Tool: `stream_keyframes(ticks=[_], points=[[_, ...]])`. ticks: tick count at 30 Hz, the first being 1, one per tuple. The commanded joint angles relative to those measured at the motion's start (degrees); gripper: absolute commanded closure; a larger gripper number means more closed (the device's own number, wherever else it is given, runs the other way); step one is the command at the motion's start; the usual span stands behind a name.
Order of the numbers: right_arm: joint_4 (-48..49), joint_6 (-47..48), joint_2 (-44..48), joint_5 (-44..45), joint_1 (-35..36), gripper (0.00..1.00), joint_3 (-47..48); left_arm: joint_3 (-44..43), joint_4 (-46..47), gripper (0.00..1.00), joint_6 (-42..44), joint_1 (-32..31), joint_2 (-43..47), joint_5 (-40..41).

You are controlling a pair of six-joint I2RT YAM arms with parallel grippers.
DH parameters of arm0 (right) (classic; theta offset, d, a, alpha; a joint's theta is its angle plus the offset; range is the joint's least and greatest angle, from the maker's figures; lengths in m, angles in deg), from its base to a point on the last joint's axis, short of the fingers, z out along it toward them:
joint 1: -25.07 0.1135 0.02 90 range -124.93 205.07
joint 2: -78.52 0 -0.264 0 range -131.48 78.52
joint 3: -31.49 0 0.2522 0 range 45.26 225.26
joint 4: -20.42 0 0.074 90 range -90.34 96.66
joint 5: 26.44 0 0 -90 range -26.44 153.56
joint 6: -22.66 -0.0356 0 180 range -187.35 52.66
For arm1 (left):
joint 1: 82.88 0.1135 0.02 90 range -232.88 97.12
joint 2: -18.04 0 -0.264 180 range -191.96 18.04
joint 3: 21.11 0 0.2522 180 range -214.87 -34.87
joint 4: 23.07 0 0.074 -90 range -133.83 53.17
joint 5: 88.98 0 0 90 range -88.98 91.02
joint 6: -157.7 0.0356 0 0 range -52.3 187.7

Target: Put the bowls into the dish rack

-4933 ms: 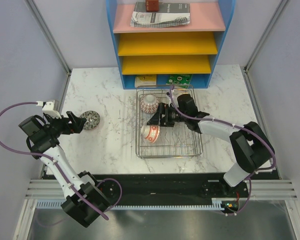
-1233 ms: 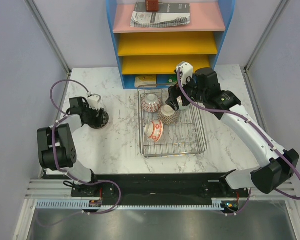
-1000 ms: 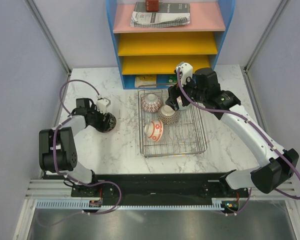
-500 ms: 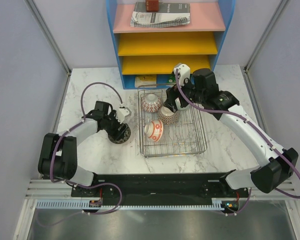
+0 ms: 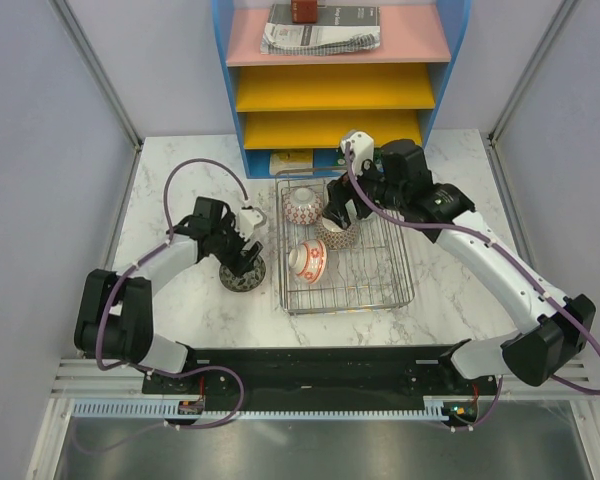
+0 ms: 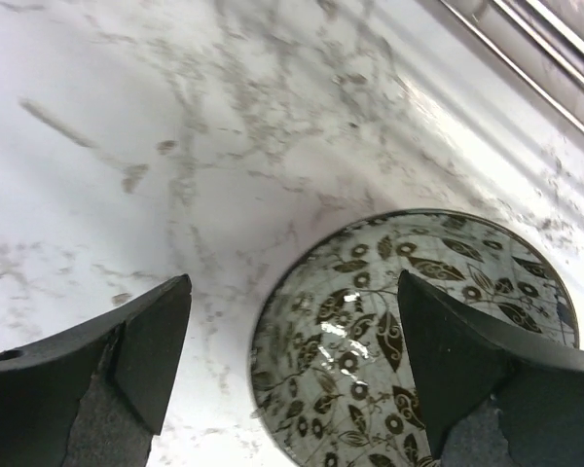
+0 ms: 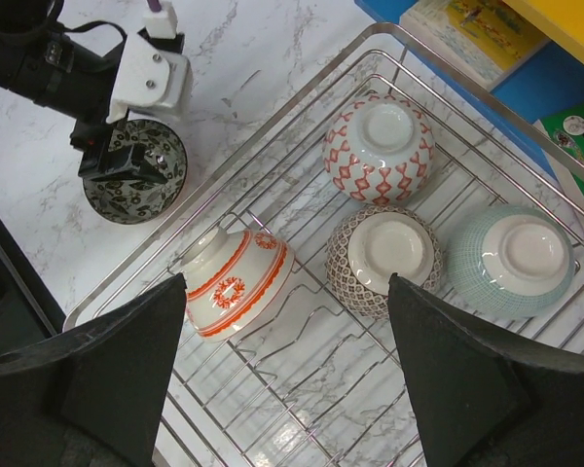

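Observation:
The dark bowl's near rim [image 5: 258, 286] [image 7: 144, 223] is by the rack, below my right gripper and to the left in the top view. My right gripper needs to move back and down onto it next.
The dark leaf-patterned bowl [image 5: 243, 277] stands upright on the marble just left of the dish rack [image 5: 365, 275]. My left gripper [image 5: 242, 260] is open over it. In the left wrist view [image 6: 292, 360] one finger is outside the rim and the other is over the bowl's inside [image 6: 409, 341]. The rack [image 7: 370, 370] holds a red-orange bowl [image 7: 378, 146], a grey-brown bowl [image 7: 384, 258] and a pale green bowl [image 7: 511, 258], all upside down. A white red-banded bowl [image 7: 236, 282] lies on its side. My right gripper [image 5: 342, 210] hovers open and empty above the rack [image 7: 287, 389].
The blue-framed shelf unit [image 5: 330, 80] with yellow and pink trays stands right behind the rack, with books [image 7: 477, 29] on its lowest level. Grey walls close in both sides. The rack's wire rim [image 6: 526, 39] runs close to the right of the left gripper.
The left gripper has brought the leaf-patterned bowl to the right, from the left part of the table to beside the rack. The right gripper has risen higher above the rack.

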Motion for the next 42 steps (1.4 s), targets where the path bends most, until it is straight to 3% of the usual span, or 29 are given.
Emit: stream_keyframes(ticks=[1,8,11,17,23,32,42], points=[[0.9,1.3,-0.4,0.0,1.7,0.09,1.0,-5.4,2.8,0.06,-5.0,1.8,3.4,1.0],[-0.6,3.8,-1.9,1.4,5.8,0.08,3.1,-10.3,0.6,0.03,-9.2,3.8,8.8,-0.8],[-1.8,6.3,-4.1,2.7,9.5,0.09,4.9,-12.4,0.4,0.01,-14.2,7.7,10.2,0.3],[-5.9,12.7,-11.5,3.9,17.8,0.07,9.4,-13.5,-1.6,0.01,-22.5,28.2,9.5,-7.1],[-9.6,20.7,-20.9,5.9,25.4,0.07,14.5,-8.5,-1.5,0.00,-22.9,37.9,12.0,-8.4],[-11.1,26.7,-32.5,6.6,31.9,0.09,19.0,-5.9,-1.6,0.00,-23.8,44.6,15.4,-10.6],[-9.4,30.5,-41.8,9.4,33.2,0.11,23.2,-5.8,-1.7,0.00,-24.4,47.3,15.0,-12.8]])
